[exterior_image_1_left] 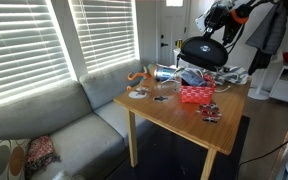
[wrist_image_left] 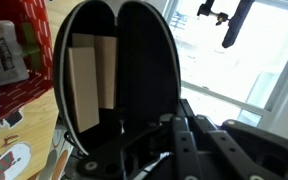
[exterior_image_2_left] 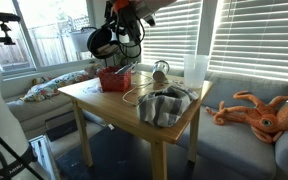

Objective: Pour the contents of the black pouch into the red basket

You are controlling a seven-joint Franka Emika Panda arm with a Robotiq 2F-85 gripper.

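Observation:
My gripper lowers the gaping black pouch toward the red basket (exterior_image_1_left: 197, 95) (wrist_image_left: 12, 78) next and releases it there, as the basket stands below my gripper on the tabletop.
The black pouch (exterior_image_1_left: 204, 51) hangs in the air above the wooden table (exterior_image_1_left: 159, 108), held up by my gripper (exterior_image_1_left: 222, 22). It also shows in an exterior view (exterior_image_2_left: 105, 42) under my gripper (exterior_image_2_left: 124, 14). The red basket (exterior_image_1_left: 197, 95) stands on the table just below the pouch, and also shows in an exterior view (exterior_image_2_left: 114, 79). In the wrist view the pouch (wrist_image_left: 114, 90) gapes open, with tan flat pieces inside, and my gripper (wrist_image_left: 174, 125) is shut on its edge. The red basket (wrist_image_left: 12, 78) is at the left edge.
A grey cloth (exterior_image_2_left: 164, 105) and a white cup (exterior_image_2_left: 195, 68) sit on the table. Small items (exterior_image_1_left: 211, 112) lie near the basket. An orange octopus toy (exterior_image_2_left: 259, 112) lies on the grey sofa (exterior_image_1_left: 54, 125). Blinds cover the windows behind.

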